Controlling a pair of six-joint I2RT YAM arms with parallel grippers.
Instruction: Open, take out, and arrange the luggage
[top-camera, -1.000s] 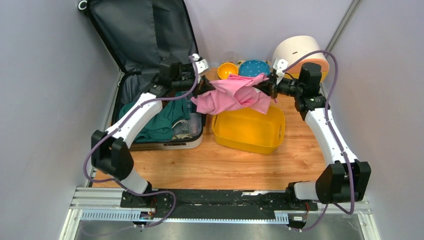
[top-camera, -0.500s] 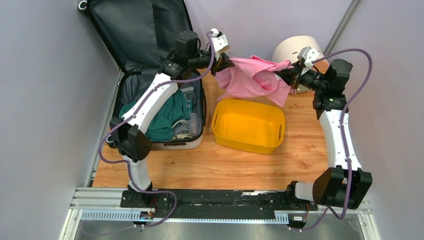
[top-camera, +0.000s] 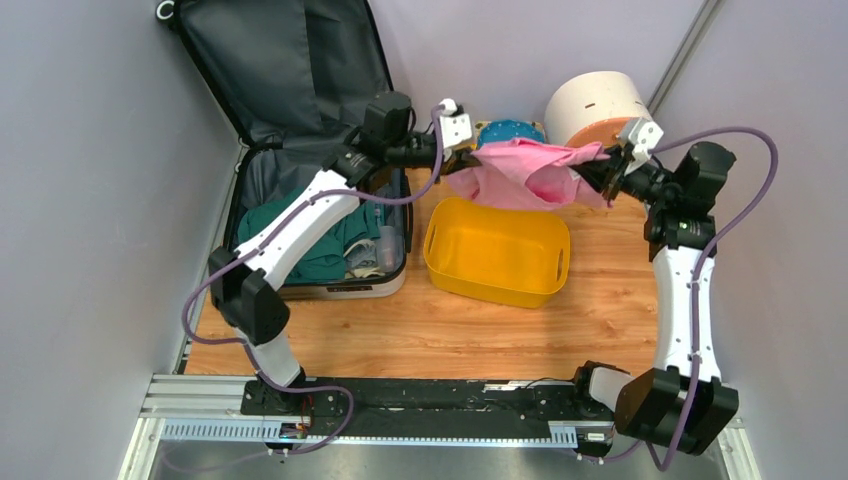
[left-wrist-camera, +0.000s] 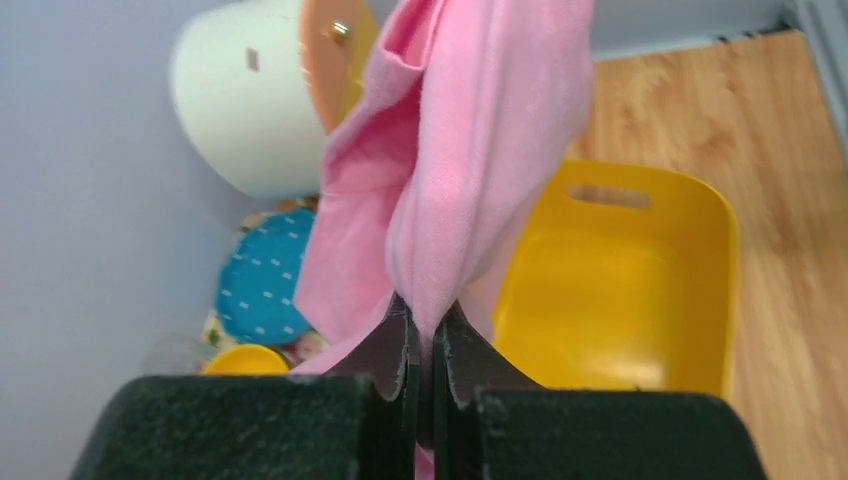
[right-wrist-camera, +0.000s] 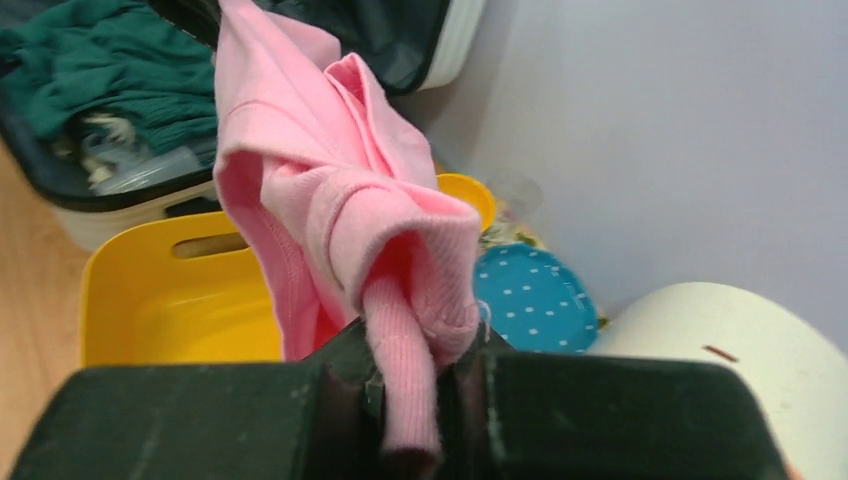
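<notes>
I will move my left gripper back and down to the yellow bin's end by the luggage and release the pink garment (top-camera: 525, 172) there, as the bin is empty.
The luggage (top-camera: 290, 70) lies open at the back left, its dark lid leaning on the wall. Its base holds teal clothes (top-camera: 325, 240) and small items. A pink garment (top-camera: 525, 172) hangs stretched in the air above the far rim of the yellow bin (top-camera: 497, 258). My left gripper (top-camera: 468, 160) is shut on the garment's left end, and my right gripper (top-camera: 603, 166) is shut on its right end. The left wrist view shows pink cloth (left-wrist-camera: 470, 150) pinched between nearly closed jaws (left-wrist-camera: 425, 318). In the right wrist view a rolled pink edge (right-wrist-camera: 330, 210) sits in the jaws (right-wrist-camera: 420, 345).
A round cream-and-orange box (top-camera: 597, 100) stands at the back right. A blue dotted plate (top-camera: 508, 132) and a small yellow bowl (right-wrist-camera: 468, 195) lie by the back wall. Grey walls close in on the left, back and right.
Both grippers have risen and moved to the right. The pink garment between them has been pulled out flatter and higher over the bin.
</notes>
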